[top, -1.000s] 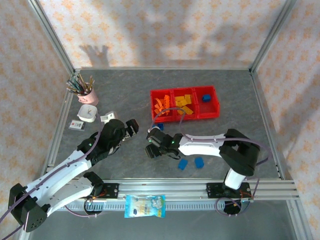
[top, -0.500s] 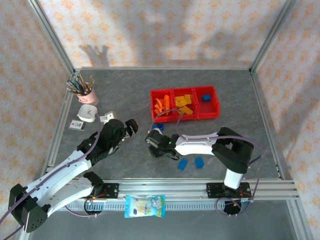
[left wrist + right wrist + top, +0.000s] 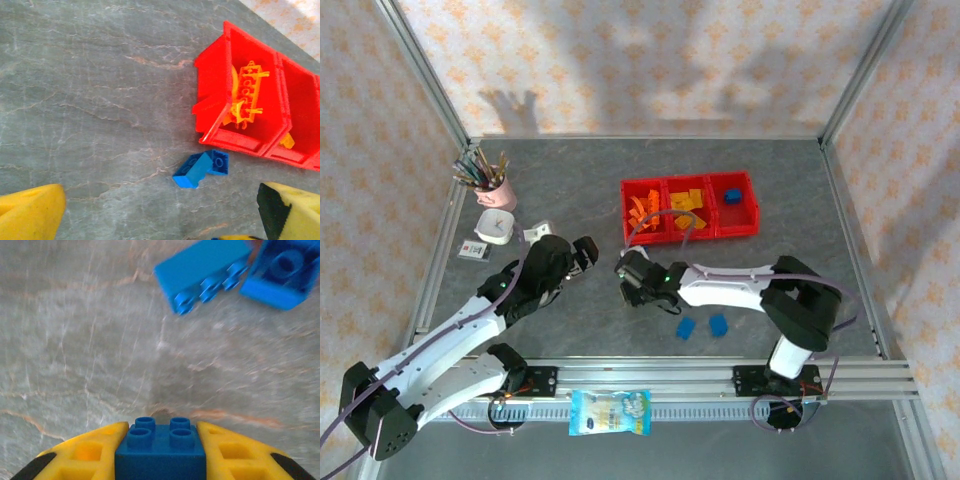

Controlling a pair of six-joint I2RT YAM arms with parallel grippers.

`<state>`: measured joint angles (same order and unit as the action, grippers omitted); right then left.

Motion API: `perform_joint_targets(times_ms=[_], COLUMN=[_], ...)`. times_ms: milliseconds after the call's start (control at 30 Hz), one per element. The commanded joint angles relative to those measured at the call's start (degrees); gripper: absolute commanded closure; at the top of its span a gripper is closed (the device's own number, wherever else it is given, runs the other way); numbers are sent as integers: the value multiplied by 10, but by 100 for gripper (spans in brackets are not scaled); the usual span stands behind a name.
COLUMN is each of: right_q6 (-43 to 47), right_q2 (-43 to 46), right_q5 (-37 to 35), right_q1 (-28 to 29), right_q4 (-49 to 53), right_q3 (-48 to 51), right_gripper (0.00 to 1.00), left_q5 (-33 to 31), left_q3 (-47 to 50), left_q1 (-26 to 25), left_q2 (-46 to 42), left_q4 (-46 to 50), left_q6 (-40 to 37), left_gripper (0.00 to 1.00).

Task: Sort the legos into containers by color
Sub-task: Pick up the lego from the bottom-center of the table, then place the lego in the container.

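Observation:
My right gripper should next lift the blue brick outward past the yellow legos and release it over the bin holding a match.
Three joined red containers [image 3: 664,232] stand at the middle back: orange legos [image 3: 642,210] in the left one, yellow legos [image 3: 687,208] in the middle, one blue brick [image 3: 732,196] in the right. My right gripper [image 3: 628,272] hangs just in front of the left bin, shut on a blue four-stud brick [image 3: 161,447]. Ahead of it lie two touching blue bricks [image 3: 202,272], which also show off the bin's corner [image 3: 200,169]. Two more blue bricks [image 3: 686,327] lie nearer the front. My left gripper [image 3: 585,250] is open, its fingers [image 3: 30,215] wide apart over bare table.
A pink cup of pencils [image 3: 490,182], a white box [image 3: 495,226] and a small card [image 3: 472,250] sit at the back left. A snack packet [image 3: 610,412] lies on the front rail. Metal frame posts border the table.
My right gripper has drawn back from the front of the table towards the red bins, with the blue brick between its fingers. The left arm has barely shifted.

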<state>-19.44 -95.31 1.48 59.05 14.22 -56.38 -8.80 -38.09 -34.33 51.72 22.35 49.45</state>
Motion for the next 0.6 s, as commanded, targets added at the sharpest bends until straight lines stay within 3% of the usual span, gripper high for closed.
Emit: perform_joint_targets(times_ms=[0, 267, 567], right_q6=[-9, 16, 46], right_q2=[46, 103, 54], right_q5=[-24, -48, -43], right_q1=[-44, -213, -371], right_q4=[30, 53, 26], right_q3=[-22, -32, -83], right_gripper=[77, 75, 74], left_q5=[20, 67, 111], left_q3=[-29, -82, -140], left_q1=[7, 4, -4], left_q2=[10, 85, 190], left_q4=[-30, -86, -151], left_q6=[-13, -39, -66], left_gripper=[1, 1, 1])
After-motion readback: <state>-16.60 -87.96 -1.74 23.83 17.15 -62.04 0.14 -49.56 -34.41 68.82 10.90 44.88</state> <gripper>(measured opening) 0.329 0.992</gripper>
